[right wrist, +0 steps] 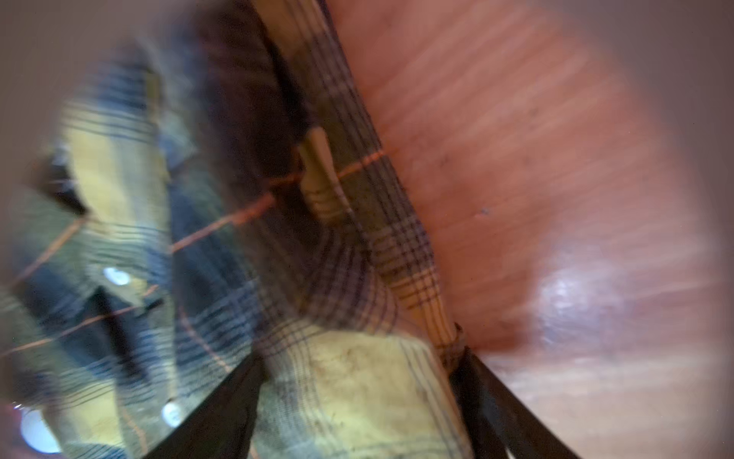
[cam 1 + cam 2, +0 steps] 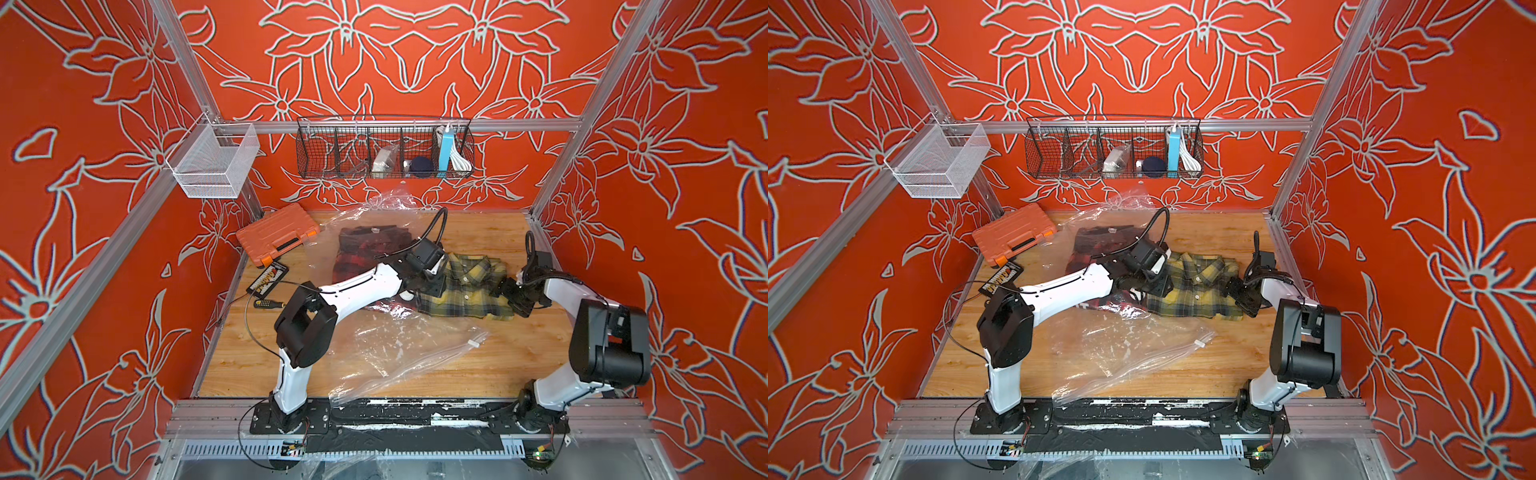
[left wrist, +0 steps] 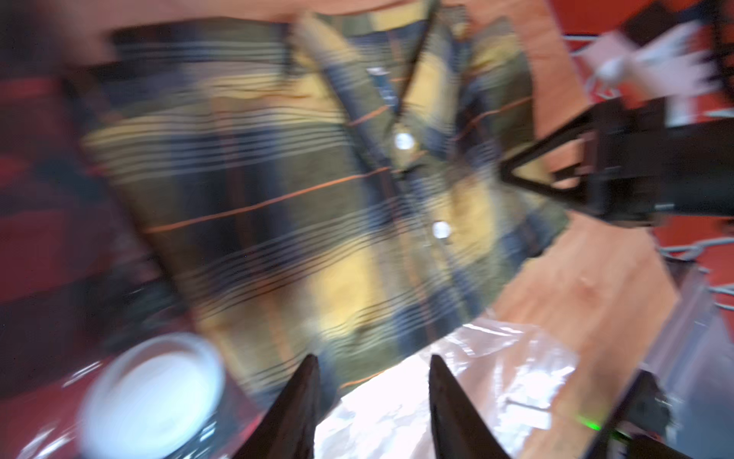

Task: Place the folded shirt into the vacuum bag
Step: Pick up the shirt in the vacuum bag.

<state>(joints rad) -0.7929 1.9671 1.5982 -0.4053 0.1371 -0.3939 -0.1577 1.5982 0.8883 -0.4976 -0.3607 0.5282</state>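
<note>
The loose cloth [image 1: 349, 397] is already between the open fingers, so my right gripper should next turn slightly in line with the shirt's slanting edge and close on that cloth.
The folded shirt [image 2: 469, 286] [image 2: 1196, 286] is yellow-green plaid and lies on the wooden table right of centre. Its left edge rests on the vacuum bag [image 2: 386, 353] [image 2: 1113, 349], a crinkly clear sheet running from the back wall to the front edge. A red plaid garment [image 2: 365, 245] is inside the bag. The bag's white valve cap [image 3: 155, 393] and slider clip [image 2: 473, 343] both show. My left gripper [image 2: 432, 286] [image 3: 373, 357] stands open at the shirt's left edge, over plastic. My right gripper [image 2: 505, 289] [image 1: 361, 355] is open at the shirt's right edge, with loose cloth [image 1: 349, 397] between its fingers.
An orange tool case [image 2: 276, 232] sits at the back left, with a bit card [image 2: 268, 277] and a screwdriver [image 2: 266, 303] in front of it. A black wire basket [image 2: 384, 149] and a white mesh basket [image 2: 214, 160] hang on the frame rails.
</note>
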